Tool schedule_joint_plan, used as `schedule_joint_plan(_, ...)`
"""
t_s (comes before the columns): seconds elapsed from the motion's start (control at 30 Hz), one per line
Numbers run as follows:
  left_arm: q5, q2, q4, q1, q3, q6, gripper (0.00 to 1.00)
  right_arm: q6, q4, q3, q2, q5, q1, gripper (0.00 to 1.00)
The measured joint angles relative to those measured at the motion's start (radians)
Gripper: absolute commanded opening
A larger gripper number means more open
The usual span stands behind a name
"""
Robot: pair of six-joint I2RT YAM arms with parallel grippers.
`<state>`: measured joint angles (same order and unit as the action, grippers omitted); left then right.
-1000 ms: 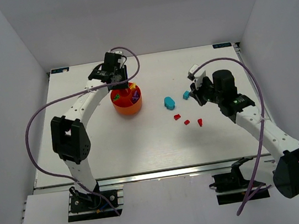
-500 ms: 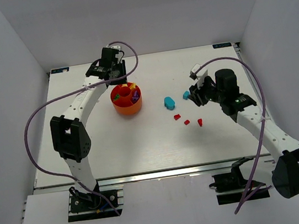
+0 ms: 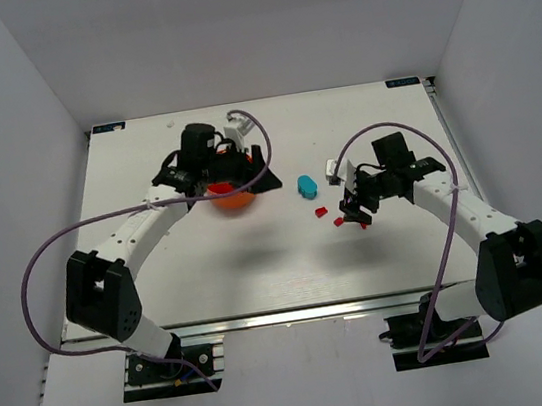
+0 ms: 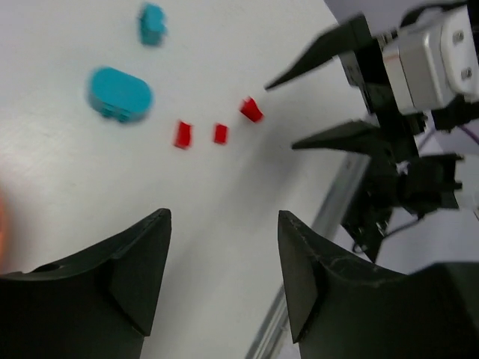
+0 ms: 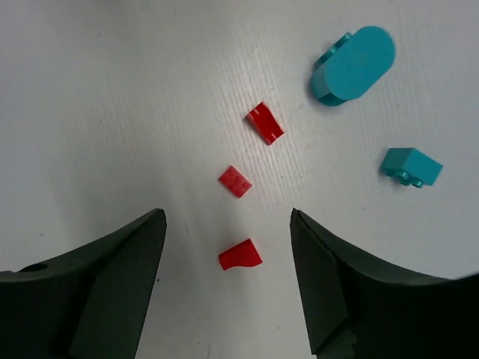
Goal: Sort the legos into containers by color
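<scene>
The red lego nearest the teal oval lego gets my left gripper next, down and toward the right in the top view, since my right gripper leaves it uncovered.
Three red legos lie together on the white table: a curved piece (image 5: 240,255), a flat plate (image 5: 235,181) and a sloped piece (image 5: 265,122). My right gripper (image 5: 228,217) hangs open over them, the curved piece lying between its fingers, untouched. From above it (image 3: 351,210) covers part of the reds (image 3: 321,212). A teal oval lego (image 5: 355,63) (image 3: 306,186) and a small teal brick (image 5: 410,166) lie just beyond. The orange tub (image 3: 233,198) is half hidden under my left gripper (image 3: 254,168), which is open and empty (image 4: 224,217) and faces the teal oval (image 4: 120,93) and the reds (image 4: 220,133).
White walls close the table in on the left, back and right. The metal rail (image 3: 297,312) with both arm bases runs along the near edge. My right gripper's fingers (image 4: 337,134) show in the left wrist view, beyond the red pieces.
The left gripper swung from behind the tub to over its right side and opened wider. The right gripper left the small teal brick, moved down-left over the red pieces and opened.
</scene>
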<state>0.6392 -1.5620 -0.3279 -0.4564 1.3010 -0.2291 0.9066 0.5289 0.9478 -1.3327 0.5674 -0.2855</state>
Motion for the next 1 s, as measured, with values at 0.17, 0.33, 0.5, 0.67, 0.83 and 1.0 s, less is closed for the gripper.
schedule_joint_plan(0.17,0.074,-0.048,0.059,-0.098,-0.093,0.009,0.7,-0.026,0.007,-0.025,0.004,0.008,0.008,0.63)
schedule_joint_plan(0.33,-0.041,-0.15,0.074,-0.209,-0.092,0.067,0.68,-0.249,-0.046,0.027,-0.014,0.0,0.09,0.22)
schedule_joint_plan(0.5,-0.212,-0.233,0.099,-0.276,-0.062,0.169,0.66,-0.424,-0.095,0.039,-0.019,0.077,0.233,0.12)
schedule_joint_plan(0.67,-0.312,-0.372,0.117,-0.311,0.072,0.255,0.65,-0.476,-0.098,0.04,-0.038,0.176,0.346,0.14)
schedule_joint_plan(0.83,-0.409,-0.521,0.086,-0.35,0.248,0.295,0.63,-0.476,-0.093,0.039,-0.036,0.225,0.383,0.17)
schedule_joint_plan(1.0,-0.483,-0.616,0.011,-0.387,0.362,0.32,0.61,-0.47,-0.09,0.037,-0.005,0.261,0.399,0.18)
